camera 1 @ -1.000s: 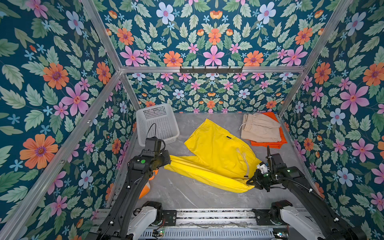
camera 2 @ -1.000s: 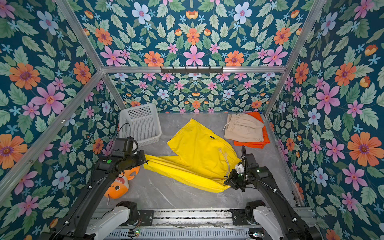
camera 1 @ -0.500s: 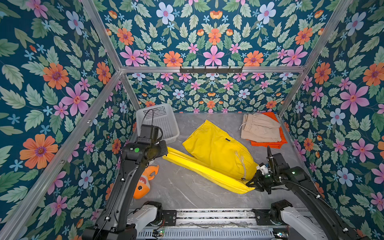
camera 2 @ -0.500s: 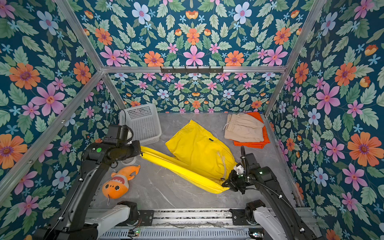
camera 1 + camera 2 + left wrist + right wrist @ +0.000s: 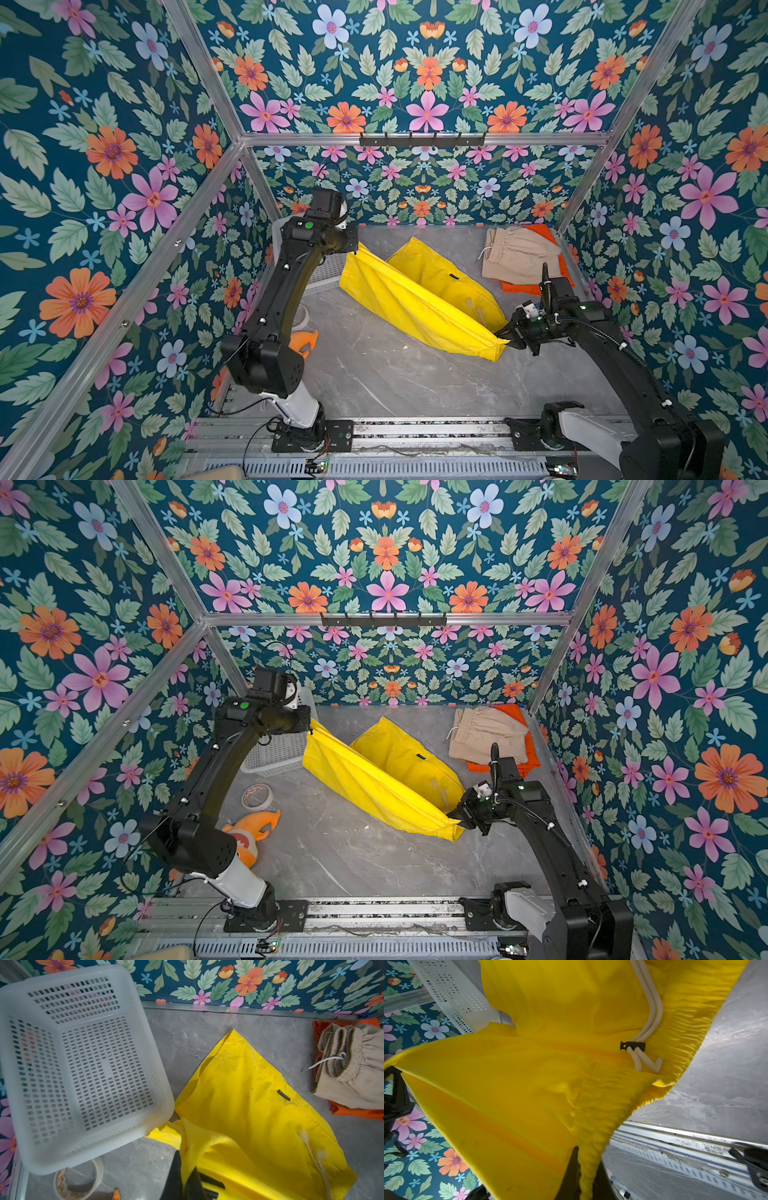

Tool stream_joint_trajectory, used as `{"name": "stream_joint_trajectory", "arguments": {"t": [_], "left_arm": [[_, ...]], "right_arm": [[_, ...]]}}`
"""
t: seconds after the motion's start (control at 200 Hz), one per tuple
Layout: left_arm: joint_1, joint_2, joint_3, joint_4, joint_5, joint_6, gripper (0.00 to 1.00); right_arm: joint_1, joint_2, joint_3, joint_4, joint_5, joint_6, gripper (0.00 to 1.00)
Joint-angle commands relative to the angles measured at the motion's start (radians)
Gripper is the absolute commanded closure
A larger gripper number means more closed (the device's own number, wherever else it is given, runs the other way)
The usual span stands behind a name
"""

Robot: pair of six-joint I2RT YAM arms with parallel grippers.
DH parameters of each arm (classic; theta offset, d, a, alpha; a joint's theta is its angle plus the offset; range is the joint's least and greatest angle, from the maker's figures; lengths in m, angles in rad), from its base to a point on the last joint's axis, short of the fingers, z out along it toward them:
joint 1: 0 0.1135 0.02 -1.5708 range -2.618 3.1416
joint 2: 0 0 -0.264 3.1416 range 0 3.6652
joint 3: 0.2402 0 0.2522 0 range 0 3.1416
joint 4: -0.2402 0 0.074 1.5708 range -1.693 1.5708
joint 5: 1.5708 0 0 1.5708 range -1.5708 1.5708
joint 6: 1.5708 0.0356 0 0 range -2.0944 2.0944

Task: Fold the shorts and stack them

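My right gripper carries the held edge outward over the far half's waistband (image 5: 495, 310) next and releases, since the waistband still lies uncovered on the tabletop.
The yellow shorts (image 5: 415, 299) (image 5: 374, 779) hang stretched between my two grippers. My left gripper (image 5: 355, 246) (image 5: 310, 730) is raised beside the basket and shut on one cloth edge; in the left wrist view the black jaws (image 5: 186, 1176) pinch yellow fabric. My right gripper (image 5: 505, 336) (image 5: 454, 813) sits low at the front right, shut on the ribbed waistband (image 5: 586, 1172). The far half of the shorts still rests on the table. The folded beige shorts (image 5: 519, 257) (image 5: 486, 733) (image 5: 353, 1076) lie on the orange shorts (image 5: 524, 287) (image 5: 498, 766) at the back right.
A white perforated basket (image 5: 278, 750) (image 5: 83, 1064) stands at the back left, partly behind my left arm. A tape roll (image 5: 257, 796) (image 5: 79, 1180) and an orange fish toy (image 5: 249, 829) lie on the grey table (image 5: 395, 382) at the left.
My left gripper has risen and moved toward the back with its edge of the yellow shorts, pulling that half up off the table. My right gripper has also risen a little.
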Motion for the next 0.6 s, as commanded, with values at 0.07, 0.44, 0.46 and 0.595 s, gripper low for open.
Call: {"name": "stream_joint_trajectory", "arguments": {"t": [0.07, 0.44, 0.46, 0.595], "left_arm": [[-0.027, 0.156, 0.172, 0.091, -0.075, 0.048, 1.0], [-0.097, 0.415, 0.399, 0.111, -0.063, 0.059, 1.0], [-0.1, 0.423, 0.4, 0.121, -0.063, 0.056, 1.0], [-0.115, 0.471, 0.408, 0.193, -0.054, 0.044, 1.0]], "right_arm": [[-0.007, 0.025, -0.08, -0.013, -0.064, 0.016, 1.0], [-0.157, 0.075, -0.201, 0.094, -0.217, 0.064, 1.0], [-0.169, 0.082, -0.2, 0.092, -0.223, 0.055, 1.0], [-0.223, 0.145, -0.19, 0.086, -0.244, 0.003, 1.0]]}}
